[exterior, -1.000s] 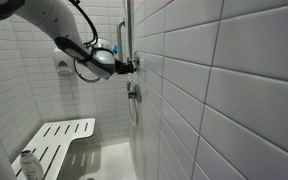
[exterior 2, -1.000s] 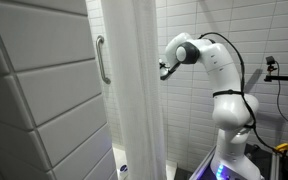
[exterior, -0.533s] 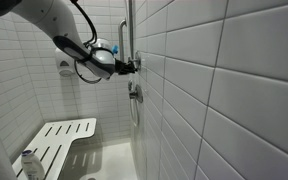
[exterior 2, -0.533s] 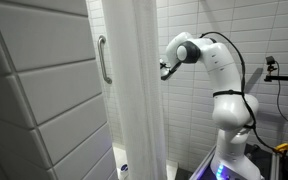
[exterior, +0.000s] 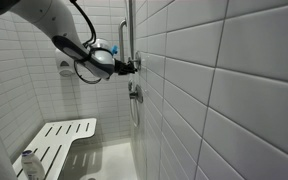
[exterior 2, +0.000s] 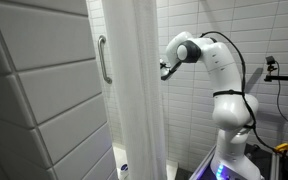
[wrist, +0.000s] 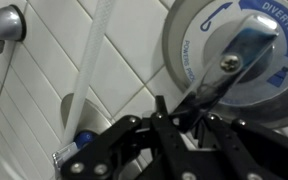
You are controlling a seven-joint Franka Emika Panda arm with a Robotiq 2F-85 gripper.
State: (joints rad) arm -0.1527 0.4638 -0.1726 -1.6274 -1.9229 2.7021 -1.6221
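The lever's lower end (wrist: pixel 192 105) is between my gripper's black fingers, and next I will move my gripper up and back toward my base, well away from the round valve plate (wrist: pixel 200 42), before I open the fingers.
In the wrist view a round chrome valve plate (wrist: pixel 200 42) marked "DIVERTER" sits on the white tiled wall. Its chrome lever handle (wrist: pixel 231 66) slants down from the centre into my gripper (wrist: pixel 184 118). The black fingers (wrist: pixel 162 125) are closed on the lever's lower end. In both exterior views the gripper (exterior: pixel 134 66) (exterior 2: pixel 164 70) is pressed up to the shower wall at about chest height, with the arm (exterior 2: pixel 219 80) reaching in sideways. The plate itself shows beside the gripper in the first of those views.
A white shower hose (wrist: pixel 92 50) hangs left of the valve, with a chrome fitting (wrist: pixel 2 28) at the top left. A vertical chrome rail (exterior: pixel 124 30), a lower fitting (exterior: pixel 133 92), a slatted fold-down seat (exterior: pixel 59 140), a grab bar (exterior 2: pixel 102 60) and a white curtain (exterior 2: pixel 134 90) stand around.
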